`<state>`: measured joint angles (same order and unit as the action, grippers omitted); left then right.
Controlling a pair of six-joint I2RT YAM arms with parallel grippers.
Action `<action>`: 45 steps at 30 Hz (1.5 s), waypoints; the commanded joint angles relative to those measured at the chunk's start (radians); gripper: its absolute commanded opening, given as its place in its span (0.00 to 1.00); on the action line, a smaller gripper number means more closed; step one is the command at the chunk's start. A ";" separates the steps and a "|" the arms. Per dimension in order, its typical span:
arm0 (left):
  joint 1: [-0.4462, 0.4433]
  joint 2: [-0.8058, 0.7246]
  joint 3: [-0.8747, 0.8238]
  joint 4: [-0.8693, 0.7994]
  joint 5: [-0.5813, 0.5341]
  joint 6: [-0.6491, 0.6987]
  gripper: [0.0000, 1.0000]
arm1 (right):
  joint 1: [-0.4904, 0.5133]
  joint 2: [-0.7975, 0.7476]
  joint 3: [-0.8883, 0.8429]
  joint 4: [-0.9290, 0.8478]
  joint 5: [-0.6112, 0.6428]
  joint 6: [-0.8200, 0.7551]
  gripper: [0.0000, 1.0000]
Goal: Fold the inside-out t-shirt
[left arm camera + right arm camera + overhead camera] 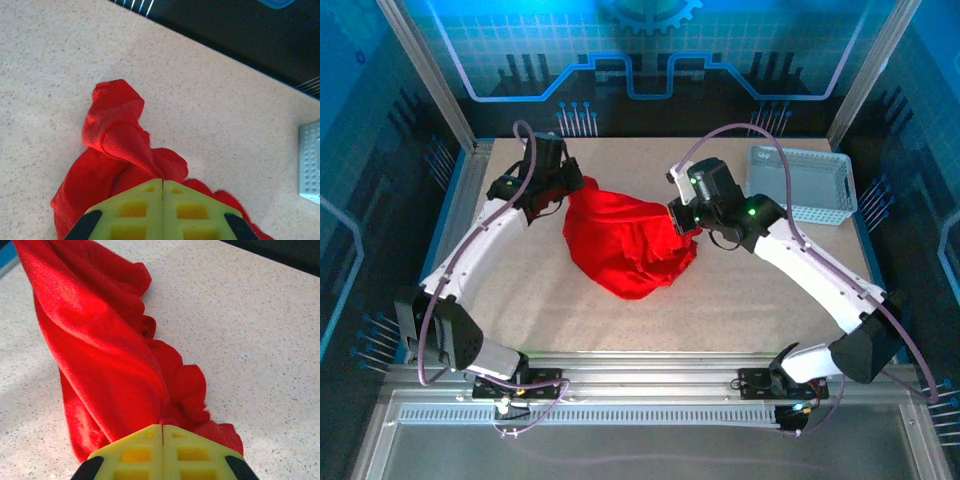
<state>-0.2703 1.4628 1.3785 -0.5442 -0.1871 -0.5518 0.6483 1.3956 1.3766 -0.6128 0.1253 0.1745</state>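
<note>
My right gripper draws back and down toward the bare tabletop by the shirt's near edge next and releases, because the cloth beside the gripper's fingers is bunched.
The inside-out t-shirt is a bright red bunch of cloth at the middle of the table, pulled up between both arms. My left gripper is shut on its upper left edge. In the left wrist view the yellow jaws meet with red cloth pinched at their tip. My right gripper is shut on the shirt's right edge. In the right wrist view the jaws are closed on a long red fold that stretches away from them. No neck label is visible.
A light blue mesh basket stands at the back right of the table, its corner visible at the right edge of the left wrist view. Speckled beige tabletop lies in front of the shirt. Metal frame rails border the table.
</note>
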 commanded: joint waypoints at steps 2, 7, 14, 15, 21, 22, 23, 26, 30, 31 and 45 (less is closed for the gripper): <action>0.005 -0.072 -0.041 -0.027 -0.027 -0.022 0.00 | -0.024 -0.018 0.032 -0.030 -0.059 -0.012 0.00; 0.005 -0.168 -0.043 -0.034 -0.023 -0.010 0.00 | -0.058 -0.100 0.045 -0.026 -0.051 -0.020 0.00; 0.022 -0.198 0.124 -0.045 -0.033 0.041 0.00 | -0.188 -0.131 0.238 -0.082 -0.134 -0.015 0.00; 0.028 -0.179 0.166 -0.054 -0.034 0.042 0.00 | -0.200 -0.124 0.268 -0.088 -0.135 -0.019 0.00; 0.042 0.137 0.667 -0.208 0.091 0.053 0.00 | -0.249 0.005 0.561 -0.179 -0.102 -0.048 0.00; 0.042 0.204 0.768 -0.253 0.111 0.055 0.00 | -0.249 0.025 0.604 -0.197 -0.092 -0.056 0.00; 0.042 0.263 0.861 -0.301 0.123 0.051 0.00 | -0.251 0.039 0.636 -0.212 -0.079 -0.062 0.00; 0.041 0.340 0.978 -0.361 0.176 0.043 0.00 | -0.247 0.029 0.632 -0.227 -0.078 -0.068 0.00; 0.041 0.214 0.704 -0.226 0.191 0.060 0.00 | -0.188 -0.077 0.406 -0.150 -0.116 -0.091 0.00; 0.040 0.166 0.601 -0.181 0.190 0.065 0.00 | -0.162 -0.100 0.345 -0.138 -0.116 -0.093 0.00; 0.032 -0.078 -0.440 0.015 0.278 -0.006 0.00 | 0.090 0.007 -0.269 0.009 -0.094 0.093 0.44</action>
<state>-0.2386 1.3983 0.9855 -0.5533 0.0624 -0.5438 0.7395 1.4231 1.0592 -0.6792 -0.0036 0.2329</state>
